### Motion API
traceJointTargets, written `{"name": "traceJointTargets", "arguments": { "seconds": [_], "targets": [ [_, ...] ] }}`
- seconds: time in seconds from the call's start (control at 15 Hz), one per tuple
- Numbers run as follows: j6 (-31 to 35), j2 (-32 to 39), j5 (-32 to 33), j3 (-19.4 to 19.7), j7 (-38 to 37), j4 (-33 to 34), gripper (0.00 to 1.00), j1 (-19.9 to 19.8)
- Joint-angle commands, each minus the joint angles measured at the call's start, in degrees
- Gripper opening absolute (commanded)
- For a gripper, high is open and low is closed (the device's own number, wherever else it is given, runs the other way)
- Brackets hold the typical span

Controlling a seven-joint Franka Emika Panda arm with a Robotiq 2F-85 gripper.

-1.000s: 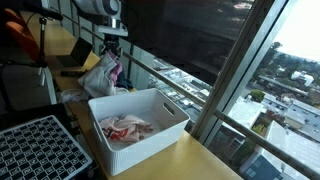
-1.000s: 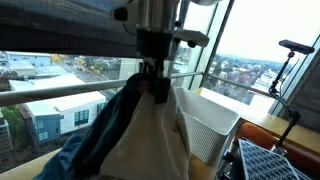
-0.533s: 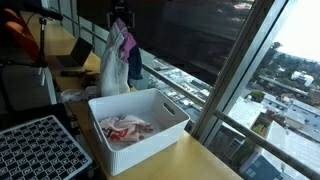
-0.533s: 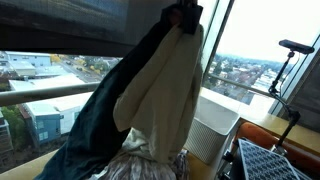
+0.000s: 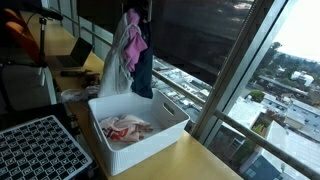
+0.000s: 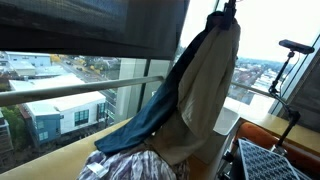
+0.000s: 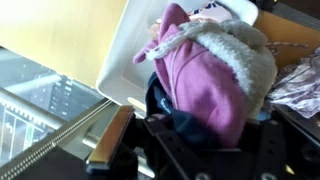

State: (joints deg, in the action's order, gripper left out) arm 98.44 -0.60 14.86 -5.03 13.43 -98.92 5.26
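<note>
My gripper needs to carry the bunch of clothes over the white basket's open top, then go down and let go of it there, because the basket is below my gripper.
My gripper is high up near the top of the frame in both exterior views and is shut on a bunch of clothes that hangs down from it. The bunch has a pink part, a beige part and a dark blue part. In the wrist view the pink garment with a fleecy white lining fills the space between the jaws. The clothes hang just above the far rim of a white basket, which holds a pinkish cloth.
A plaid cloth lies on the wooden sill under the hanging clothes. A black-and-white checkered board lies to the left of the basket in the first exterior view. A window rail and glass run alongside. A laptop sits on the desk behind.
The gripper has lifted the clothes higher and carried them sideways toward the white basket. The bunch now hangs longer and closer to the basket's rim.
</note>
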Motion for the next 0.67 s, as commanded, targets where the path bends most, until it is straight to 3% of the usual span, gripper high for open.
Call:
{"name": "traceJointTargets", "arguments": {
  "seconds": [0.0, 0.4, 0.47, 0.53, 0.6],
  "targets": [
    [6.43, -3.17, -3.31, 2.55, -3.58, -9.22, 0.0, -2.67],
    [23.79, 4.32, -3.87, 5.39, -5.56, -21.86, 0.0, -5.77],
    [25.78, 6.93, -3.22, 5.86, -5.94, -22.55, 0.07, -6.27],
    [27.44, 9.38, -2.64, 6.15, -6.62, -22.91, 0.27, -6.52],
    [28.45, 11.36, -2.37, 6.2, -6.4, -23.0, 0.33, -6.59]
  ]
}}
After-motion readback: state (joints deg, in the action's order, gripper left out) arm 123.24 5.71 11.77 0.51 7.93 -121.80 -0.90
